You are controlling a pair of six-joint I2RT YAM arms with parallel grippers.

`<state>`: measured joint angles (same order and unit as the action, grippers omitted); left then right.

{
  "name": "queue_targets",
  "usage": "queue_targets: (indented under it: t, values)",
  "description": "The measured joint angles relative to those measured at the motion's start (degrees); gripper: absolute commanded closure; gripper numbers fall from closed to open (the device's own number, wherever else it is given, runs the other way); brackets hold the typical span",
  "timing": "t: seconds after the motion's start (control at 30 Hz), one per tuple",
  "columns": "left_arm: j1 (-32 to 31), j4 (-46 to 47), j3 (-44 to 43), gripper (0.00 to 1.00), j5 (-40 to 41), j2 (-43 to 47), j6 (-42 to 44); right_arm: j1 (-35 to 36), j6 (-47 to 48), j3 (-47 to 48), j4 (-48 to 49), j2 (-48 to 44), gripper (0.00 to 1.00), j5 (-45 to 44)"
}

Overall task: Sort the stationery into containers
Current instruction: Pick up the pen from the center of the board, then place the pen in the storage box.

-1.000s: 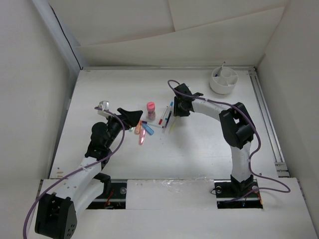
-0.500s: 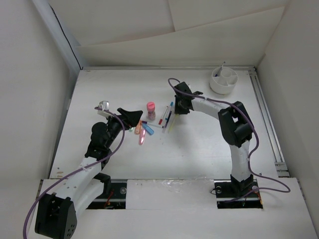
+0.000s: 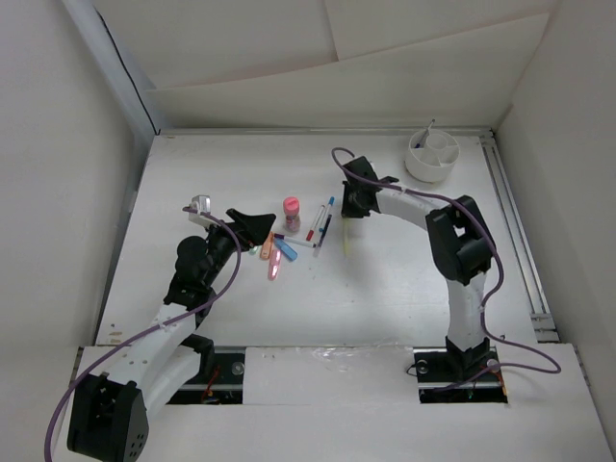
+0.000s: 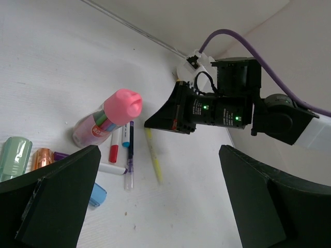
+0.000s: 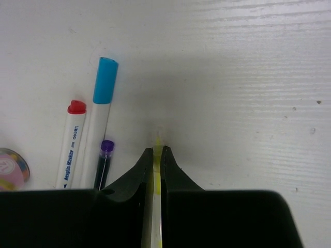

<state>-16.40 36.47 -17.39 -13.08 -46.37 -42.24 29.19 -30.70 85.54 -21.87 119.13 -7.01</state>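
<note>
My right gripper will next rise outward over that pen's section [image 3: 420, 144], then lower the yellow pen [image 3: 346, 239] there and release it, since a pen stands in the divided cup.
My right gripper [image 3: 348, 212] [image 5: 156, 151] is shut on the far end of a thin yellow pen [image 3: 346, 239] [image 5: 156, 138], close to the table. Left of it lie the red-capped pen [image 5: 72, 139], the blue-capped pen [image 5: 104, 98] and the purple pen [image 5: 104, 161]. The pink capped bottle [image 3: 292, 211] [image 4: 108, 121] stands beside them. Pink, orange, green and blue highlighters [image 3: 275, 253] lie just in front of my left gripper [image 3: 260, 227], which is open and empty. The round white divided cup [image 3: 431, 155] stands at the far right corner.
White walls enclose the table on three sides. A rail [image 3: 515, 231] runs along the right edge. One pen [image 3: 424, 135] stands in the cup. The right arm [image 4: 243, 111] shows in the left wrist view beyond the yellow pen [image 4: 154, 159].
My right gripper has shifted a little to the right with the yellow pen, drawing it away from the other pens. The left arm has not moved.
</note>
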Motion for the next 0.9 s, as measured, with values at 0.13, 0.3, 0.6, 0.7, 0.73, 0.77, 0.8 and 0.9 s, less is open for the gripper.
queue_targets:
  t: [0.13, 0.3, 0.6, 0.7, 0.73, 0.77, 0.8, 0.9]
  values:
    - [0.0, -0.1, 0.0, 0.0, 0.0, 0.0, 0.0, -0.8, 0.5, -2.1, 1.4, -3.5, 1.0, -0.4]
    - [0.0, -0.1, 0.0, 0.0, 0.0, 0.0, 0.0, -2.6, 2.3, -2.1, 5.1, -10.5, 1.0, -5.1]
    - [0.0, -0.3, 0.0, 0.0, 0.0, 0.0, 0.0, -6.6, 9.0, -2.1, 16.5, -18.0, 1.0, -19.1]
    - [0.0, -0.3, 0.0, 0.0, 0.0, 0.0, 0.0, -7.3, 12.6, -2.1, 21.6, -18.5, 1.0, -23.4]
    - [0.0, -0.3, 0.0, 0.0, 0.0, 0.0, 0.0, -7.6, 13.9, -2.1, 23.6, -18.5, 1.0, -24.5]
    - [0.0, -0.3, 0.0, 0.0, 0.0, 0.0, 0.0, -7.8, 15.2, -2.1, 25.6, -18.5, 1.0, -25.4]
    - [0.0, -0.3, 0.0, 0.0, 0.0, 0.0, 0.0, -8.2, 16.7, -2.1, 27.6, -18.5, 1.0, -26.1]
    - [0.0, -0.3, 0.0, 0.0, 0.2, 0.0, 0.0, -9.4, 21.1, -2.1, 34.5, -18.4, 1.0, -27.8]
